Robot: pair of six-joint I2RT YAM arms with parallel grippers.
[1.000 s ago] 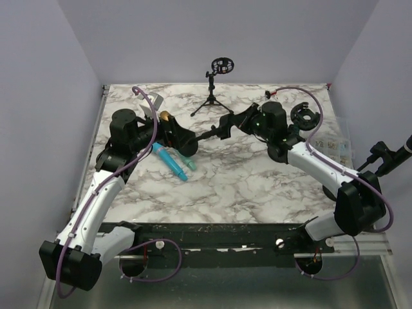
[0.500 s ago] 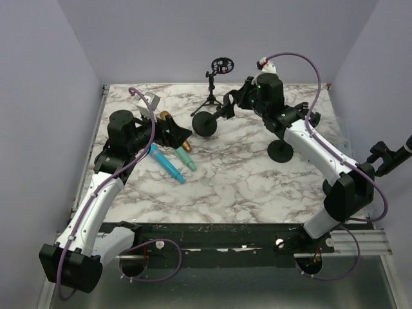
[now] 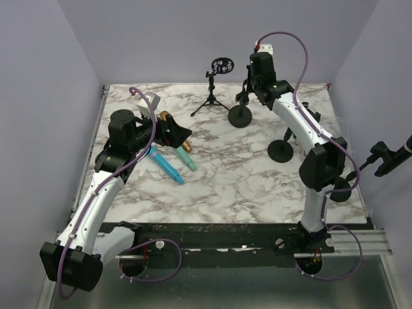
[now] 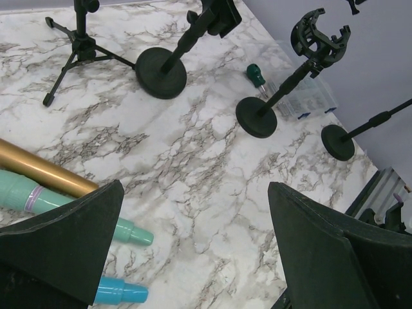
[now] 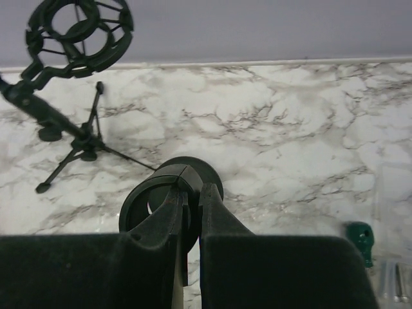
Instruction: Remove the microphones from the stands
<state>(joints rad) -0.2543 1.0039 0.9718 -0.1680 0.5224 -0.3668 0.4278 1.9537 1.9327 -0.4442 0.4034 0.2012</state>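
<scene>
I will next move the stand outward and to the right in the top view with my right gripper, onto bare tabletop, and release it there. The stand's clip ring is empty.
The black round-base stand (image 3: 239,116) is held upright just above the back of the table. My right gripper (image 3: 248,90) is shut on its empty clip ring (image 5: 143,201), above the base (image 5: 214,179). It also shows in the left wrist view (image 4: 161,64). A gold microphone (image 3: 166,117) lies on the table at the left, beside my open, empty left gripper (image 3: 182,135). In the left wrist view the gold microphone (image 4: 38,170) is partly hidden behind one of the fingers (image 4: 64,238) of that gripper (image 4: 193,193).
A teal microphone (image 3: 187,158) and a blue one (image 3: 168,168) lie below the left gripper. A tripod stand with a shock mount (image 3: 219,71) is at the back. A second round-base stand (image 3: 282,151) is at the right, and a green piece (image 5: 359,235) lies near it.
My right arm has swung the stand from lying across the middle up to the back of the table and set it upright. My left gripper has drawn back slightly.
</scene>
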